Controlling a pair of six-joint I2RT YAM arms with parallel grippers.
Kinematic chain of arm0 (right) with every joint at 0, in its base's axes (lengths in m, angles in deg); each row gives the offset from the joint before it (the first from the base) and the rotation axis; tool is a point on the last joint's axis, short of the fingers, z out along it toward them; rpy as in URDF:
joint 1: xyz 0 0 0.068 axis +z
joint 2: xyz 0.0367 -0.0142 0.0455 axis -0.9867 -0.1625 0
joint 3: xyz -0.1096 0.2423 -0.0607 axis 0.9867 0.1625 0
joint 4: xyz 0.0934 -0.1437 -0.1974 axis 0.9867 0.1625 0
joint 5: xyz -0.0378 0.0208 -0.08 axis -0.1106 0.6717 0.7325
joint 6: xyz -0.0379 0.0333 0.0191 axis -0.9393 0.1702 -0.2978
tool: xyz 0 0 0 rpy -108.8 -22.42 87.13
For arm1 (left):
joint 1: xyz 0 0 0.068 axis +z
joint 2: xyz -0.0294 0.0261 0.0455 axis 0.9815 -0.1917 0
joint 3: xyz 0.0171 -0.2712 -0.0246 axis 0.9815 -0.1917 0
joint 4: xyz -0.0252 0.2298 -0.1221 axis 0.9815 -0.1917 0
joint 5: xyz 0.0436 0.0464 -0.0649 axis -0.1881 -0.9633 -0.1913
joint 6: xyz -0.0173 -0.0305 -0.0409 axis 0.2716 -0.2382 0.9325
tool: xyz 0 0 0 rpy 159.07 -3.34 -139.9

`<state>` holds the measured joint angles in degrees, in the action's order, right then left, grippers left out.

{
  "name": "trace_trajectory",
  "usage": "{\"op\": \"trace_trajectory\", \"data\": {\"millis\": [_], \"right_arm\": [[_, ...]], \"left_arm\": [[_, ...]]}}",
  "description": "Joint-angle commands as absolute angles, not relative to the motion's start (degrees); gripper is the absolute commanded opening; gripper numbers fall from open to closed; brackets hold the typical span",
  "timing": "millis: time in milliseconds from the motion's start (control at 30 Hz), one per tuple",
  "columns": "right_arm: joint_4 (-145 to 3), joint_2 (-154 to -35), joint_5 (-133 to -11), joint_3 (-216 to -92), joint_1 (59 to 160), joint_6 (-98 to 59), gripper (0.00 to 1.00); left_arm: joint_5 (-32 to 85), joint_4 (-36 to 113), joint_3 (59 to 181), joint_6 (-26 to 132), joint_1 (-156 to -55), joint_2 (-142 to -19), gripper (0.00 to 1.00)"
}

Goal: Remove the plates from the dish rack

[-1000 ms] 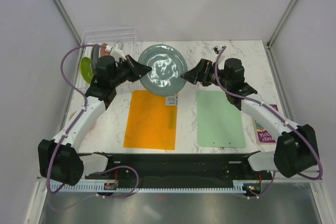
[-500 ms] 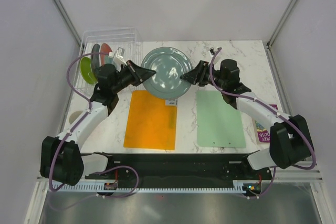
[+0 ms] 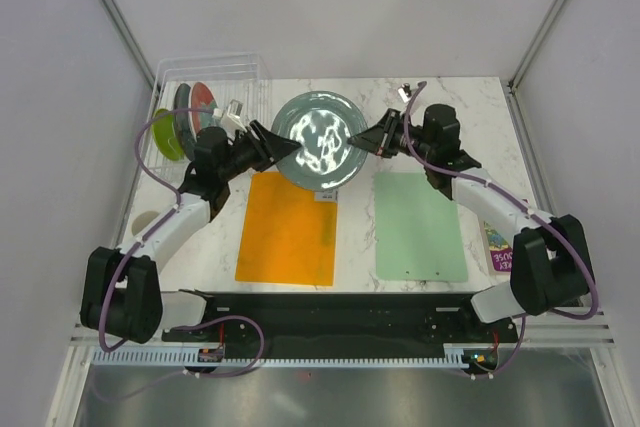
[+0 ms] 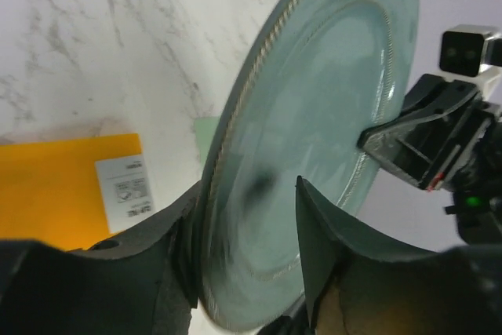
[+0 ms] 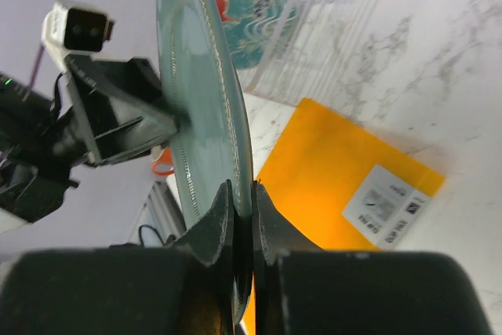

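Note:
My right gripper needs to carry the grey-green plate (image 3: 318,139) outward and down next, tilt it flatter onto the open marble beyond the mats, and then release it.
A grey-green plate (image 3: 318,139) hangs face up to the top camera above the table, between the two arms. My right gripper (image 3: 363,138) is shut on its right rim; in the right wrist view both fingers pinch the plate (image 5: 200,100) at the gripper (image 5: 241,190). My left gripper (image 3: 283,147) straddles the left rim with its jaws open. In the left wrist view the plate (image 4: 314,115) lies against one finger of that gripper (image 4: 245,190), with a gap to the other. The clear dish rack (image 3: 210,72) at the back left holds a lime-green plate (image 3: 165,132), a dark teal plate (image 3: 183,107) and a red plate (image 3: 203,95).
An orange mat (image 3: 290,227) with a white label lies below the held plate, and a pale green mat (image 3: 418,225) lies to its right. A purple card (image 3: 500,247) sits by the right table edge. A white round object (image 3: 145,219) shows under the left arm.
The right gripper has closed on the plate's right rim. The left gripper's jaws have opened around the left rim. The plate stays held up between the arms.

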<state>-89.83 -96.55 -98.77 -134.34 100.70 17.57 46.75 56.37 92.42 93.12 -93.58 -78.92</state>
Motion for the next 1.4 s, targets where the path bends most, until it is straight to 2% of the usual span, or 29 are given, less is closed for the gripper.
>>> {"op": "trace_trajectory", "data": {"millis": [0,67,100,133,400,433,467,600,767,967,1133,1167,1200,1233,1300,1367], "right_arm": [[-88.01,-99.59,-92.09,-141.38,94.55,13.42,0.0],[-86.35,-102.92,-92.62,-145.42,91.73,13.69,0.0],[-85.73,-104.24,-92.62,-146.92,91.2,13.51,0.0],[-84.85,-107.47,-92.62,-150.41,90.24,13.25,0.0],[-79.13,-130.75,-95.34,-171.76,87.07,14.04,0.0],[-78.87,-132.89,-96.21,-173.81,86.72,14.3,0.0],[-78.69,-134.73,-96.4,-175.74,86.54,14.74,0.0],[-78.34,-144.04,-97.01,-184.44,86.36,16.58,0.0],[-78.42,-148.02,-96.92,-185.87,86.37,17.82,0.0],[-78.43,-147.68,-96.75,-180.78,86.63,18.08,0.0],[-77.37,-143.28,-95.0,-171.46,87.68,16.42,0.01],[-77.2,-142.58,-94.38,-169.54,87.68,15.8,0.04],[-77.02,-142.4,-93.94,-168.91,87.68,15.45,0.16],[-76.93,-142.22,-93.85,-168.56,87.68,15.27,0.22],[-74.92,-142.31,-93.67,-168.38,87.68,14.74,0.27],[-73.77,-141.61,-92.45,-167.68,87.68,14.48,0.44]], "left_arm": [[39.66,47.72,98.49,81.86,-94.16,-78.29,0.56],[36.76,42.0,101.03,76.59,-94.16,-78.02,0.58],[34.39,40.59,101.91,74.92,-94.24,-77.59,0.64],[33.24,38.05,103.66,72.47,-94.16,-77.58,0.78],[22.08,30.29,111.14,61.9,-94.24,-75.83,0.8],[20.58,30.2,111.32,59.63,-94.24,-75.48,0.92],[18.31,29.86,111.59,58.3,-94.24,-75.39,0.98],[11.35,28.45,113.78,52.94,-94.07,-76.0,1.0],[6.08,26.69,114.84,48.8,-94.16,-76.97,1.0],[1.42,26.69,113.61,47.39,-94.07,-77.32,1.0],[0.09,26.16,113.26,47.48,-94.07,-77.76,1.0],[0.0,26.16,113.26,47.48,-93.98,-77.67,1.0],[-0.17,26.16,113.17,47.48,-93.98,-77.76,1.0],[-0.44,26.16,113.17,47.48,-93.89,-77.76,1.0],[-0.7,25.9,113.34,47.31,-93.63,-77.94,1.0],[-1.67,25.37,113.52,47.04,-93.54,-78.11,1.0]]}}
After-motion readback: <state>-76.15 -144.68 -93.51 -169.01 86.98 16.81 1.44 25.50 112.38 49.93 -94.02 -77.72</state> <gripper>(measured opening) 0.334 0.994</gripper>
